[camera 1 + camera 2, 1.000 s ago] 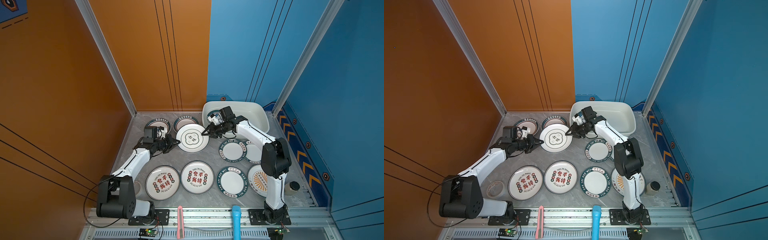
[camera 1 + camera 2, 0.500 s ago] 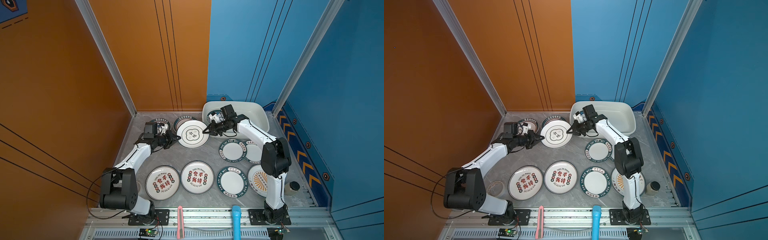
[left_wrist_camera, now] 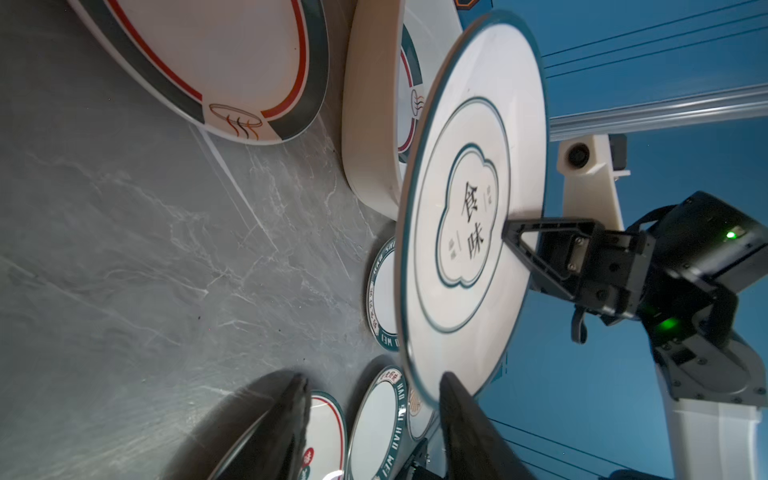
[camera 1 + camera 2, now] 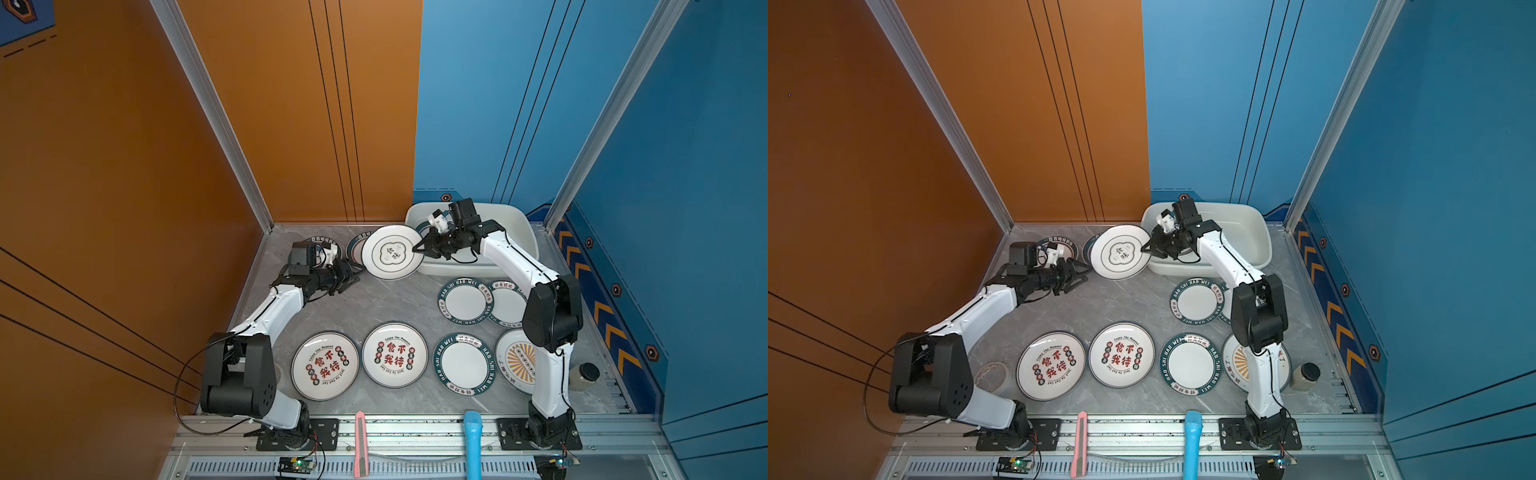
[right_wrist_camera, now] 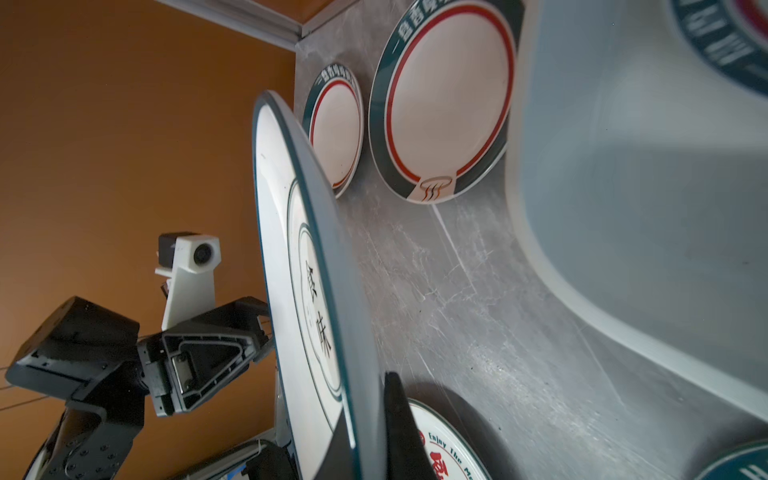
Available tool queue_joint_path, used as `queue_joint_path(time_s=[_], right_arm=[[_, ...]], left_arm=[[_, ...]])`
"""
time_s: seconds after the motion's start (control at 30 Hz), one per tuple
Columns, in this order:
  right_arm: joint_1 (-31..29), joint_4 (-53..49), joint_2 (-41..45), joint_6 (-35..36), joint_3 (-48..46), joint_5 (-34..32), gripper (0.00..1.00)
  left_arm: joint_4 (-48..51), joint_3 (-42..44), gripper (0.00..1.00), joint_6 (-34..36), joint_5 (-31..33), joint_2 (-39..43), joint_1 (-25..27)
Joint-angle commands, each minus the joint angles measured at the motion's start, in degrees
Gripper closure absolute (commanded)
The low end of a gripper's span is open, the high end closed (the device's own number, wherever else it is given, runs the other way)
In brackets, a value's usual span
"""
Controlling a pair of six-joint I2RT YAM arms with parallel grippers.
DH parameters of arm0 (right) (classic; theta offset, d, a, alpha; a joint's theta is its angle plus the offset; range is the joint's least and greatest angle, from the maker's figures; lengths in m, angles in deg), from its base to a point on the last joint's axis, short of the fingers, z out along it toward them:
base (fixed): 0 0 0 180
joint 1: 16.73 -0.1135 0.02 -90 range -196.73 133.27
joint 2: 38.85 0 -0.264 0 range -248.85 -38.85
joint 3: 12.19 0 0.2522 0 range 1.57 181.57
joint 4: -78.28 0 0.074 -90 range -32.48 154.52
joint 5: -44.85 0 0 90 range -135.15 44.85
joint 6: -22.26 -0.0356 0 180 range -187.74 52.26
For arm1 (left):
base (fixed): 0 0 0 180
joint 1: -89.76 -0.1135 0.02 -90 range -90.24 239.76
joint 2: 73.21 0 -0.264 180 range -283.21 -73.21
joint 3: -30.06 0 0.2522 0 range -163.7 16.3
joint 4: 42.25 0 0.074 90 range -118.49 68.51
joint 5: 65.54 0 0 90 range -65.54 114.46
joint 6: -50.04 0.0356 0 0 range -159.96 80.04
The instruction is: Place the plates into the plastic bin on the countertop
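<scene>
The emblem plate still hangs outside the bin's end, so my right gripper will next move farther along the bin (image 4: 515,216), lower it onto the plate inside and release it.
A white plate with a green cloud emblem (image 4: 392,252) (image 4: 1121,252) hangs tilted above the countertop (image 4: 374,303), just left of the plastic bin (image 4: 515,216) (image 4: 1246,210). My right gripper (image 4: 415,249) (image 4: 1144,249) (image 5: 365,399) is shut on that plate's right rim (image 5: 299,266). My left gripper (image 4: 357,274) (image 4: 1086,274) (image 3: 374,378) is open at the plate's left edge (image 3: 469,232), and the rim stands between its spread fingers. Several more plates lie flat on the countertop, among them two with red characters (image 4: 325,365) (image 4: 395,354). Another plate (image 4: 424,226) lies in the bin, mostly hidden.
Green-rimmed plates (image 4: 465,301) (image 4: 464,364) and a sunburst plate (image 4: 517,361) lie under my right arm. Two red-ringed plates (image 5: 440,99) (image 5: 336,124) sit at the back left. A tape roll (image 4: 992,374), a jar (image 4: 584,376), a pink cutter (image 4: 361,442) and a blue handle (image 4: 473,440) are near the front rail.
The cloud plate rose a little and moved back and right toward the bin. My right gripper shut on its rim. My left gripper opened and let go of it.
</scene>
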Motion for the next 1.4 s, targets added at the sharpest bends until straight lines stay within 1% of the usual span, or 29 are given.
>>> queue_joint_path(time_s=[0.0,0.17,0.27,0.33,0.4,0.5,0.6,0.77,0.93,1.1,1.37], right_arm=[[2.8,0.0,-0.3,-2.8,3.2,-3.5,1.0],[7.4,-0.1,-0.3,-4.7,4.3,-6.7,1.0],[10.1,-0.3,-0.3,-6.2,5.0,-8.3,1.0],[11.9,-0.6,-2.4,-7.3,5.8,-9.4,1.0],[13.2,-0.9,-3.5,-8.2,6.9,-10.0,1.0],[14.5,-1.9,-5.9,-9.1,9.6,-10.8,1.0],[15.3,-3.9,-9.0,-10.1,12.9,-11.8,1.0],[15.6,-4.5,-13.8,-12.8,17.0,-12.8,1.0],[15.4,-7.1,-18.7,-14.0,21.9,-14.6,1.0],[15.4,-7.3,-21.2,-15.4,23.1,-16.0,1.0],[15.6,-8.2,-25.1,-15.7,26.1,-16.5,1.0]], left_arm=[[-0.1,-1.7,0.01,1.9,0.2,1.4,-0.3],[-0.5,-1.0,0.02,0.8,3.5,3.5,-1.6],[-2.8,2.2,0.02,-2.6,4.4,4.3,-3.7],[-5.0,4.3,0.02,-4.7,3.8,4.5,-5.5],[-5.0,5.5,0.02,-4.9,3.8,4.9,-6.6],[-2.8,5.8,0.02,-3.1,4.1,5.9,-7.4],[-0.6,5.9,0.02,-2.3,5.4,6.4,-7.5],[-4.2,7.9,0.02,-5.0,5.1,7.0,-7.7],[-4.9,8.5,0.02,-6.0,5.1,6.9,-7.9],[-5.4,8.7,0.0,-6.8,4.8,6.7,-8.0],[-5.2,8.7,0.02,-6.8,4.1,5.7,-8.4]])
